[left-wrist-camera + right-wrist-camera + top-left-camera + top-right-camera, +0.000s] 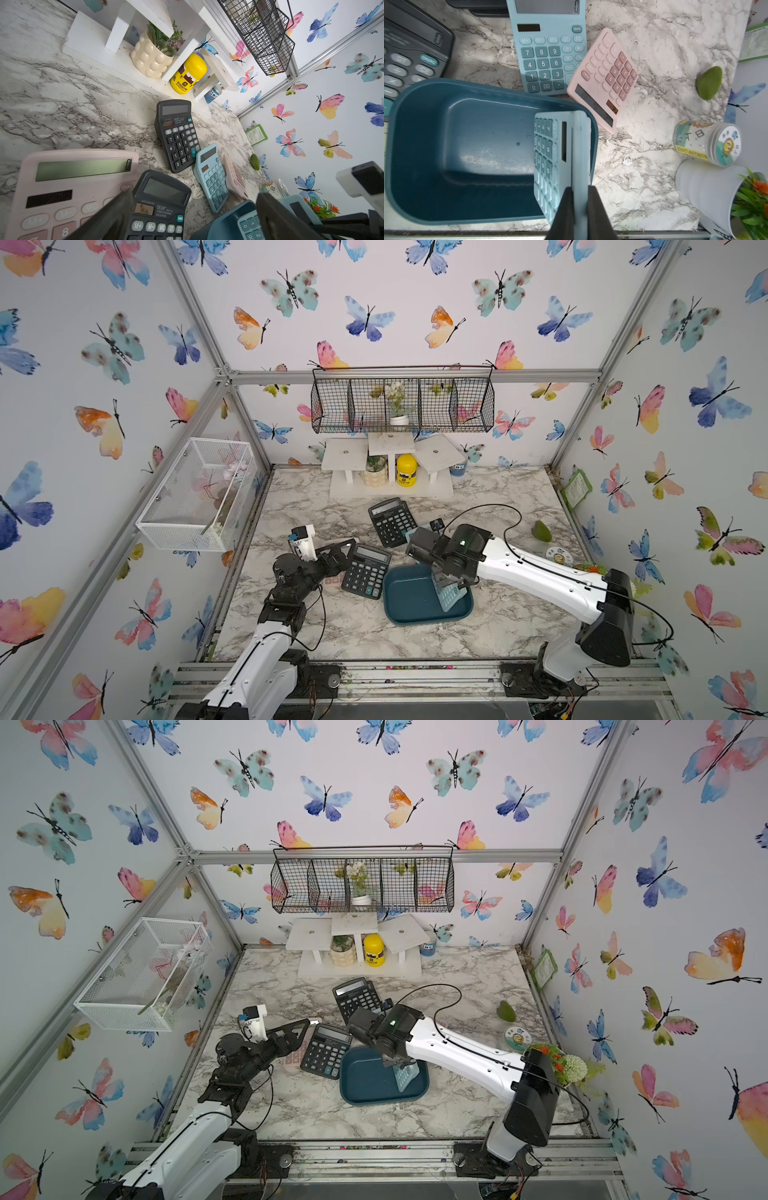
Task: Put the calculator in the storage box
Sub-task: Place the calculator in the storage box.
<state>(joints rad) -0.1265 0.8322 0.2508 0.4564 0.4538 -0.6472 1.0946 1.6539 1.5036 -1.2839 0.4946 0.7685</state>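
Note:
The light blue calculator already hangs over the inside of the storage box at its right end, so the robot's right gripper should go almost straight down there to let go.
The storage box, a dark teal tub, lies on the marble table near the front middle. My right gripper is shut on a light blue calculator, which hangs on edge over the inside of the box at its right end. Left of the box, my left gripper hangs open over a black calculator and a pink calculator, holding nothing.
Another black calculator, a second light blue one and a second pink one lie behind the box. A white shelf with a yellow jar stands at the back. A green stone, a jar and a flower pot sit right.

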